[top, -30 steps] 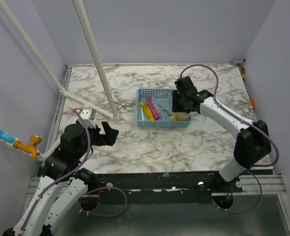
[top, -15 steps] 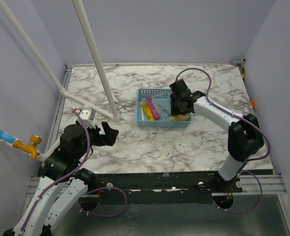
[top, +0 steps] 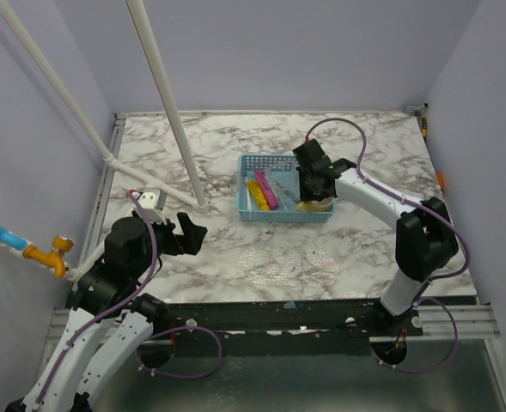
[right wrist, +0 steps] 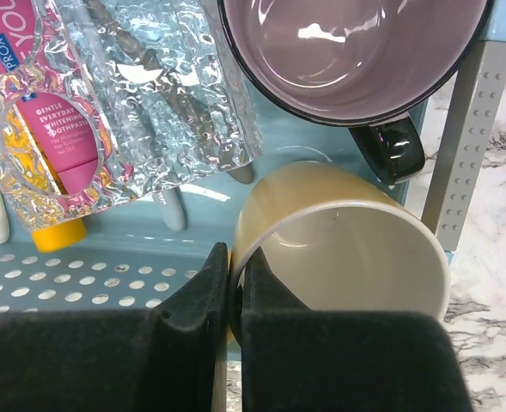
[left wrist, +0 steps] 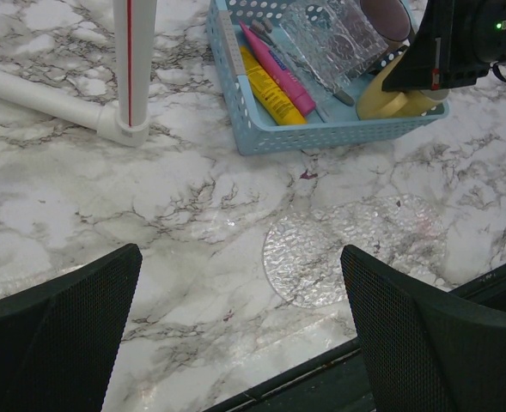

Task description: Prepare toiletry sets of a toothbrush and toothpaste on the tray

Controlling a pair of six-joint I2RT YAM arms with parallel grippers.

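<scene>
I will lift the yellow mug with my right gripper, swing it back and left in the top view to the empty tray's pipe-side end, lower and release it.
A blue basket [top: 283,215] holds a pink tube [right wrist: 59,129] and a yellow tube [left wrist: 265,86]. It also holds thin brush handles [right wrist: 171,210] under a crinkled clear sheet, a purple mug [right wrist: 347,51] and a yellow mug [right wrist: 347,249]. My right gripper [right wrist: 235,257] is shut on the yellow mug's rim, one finger inside and one outside. A clear textured tray [top: 291,262] lies flat on the marble in front of the basket with nothing on it. My left gripper [left wrist: 240,257] hangs open over the near left marble, well away from the basket.
A white pipe [top: 162,103] slants down to the table left of the basket, joined to a second pipe [left wrist: 38,94] lying along the marble. A blue and yellow fitting [top: 46,253] sticks out at the far left. The black table edge [left wrist: 321,378] runs close in front of the tray.
My right gripper has shifted a little left over the basket and its jaws have closed onto the yellow mug's rim. The left arm has not moved.
</scene>
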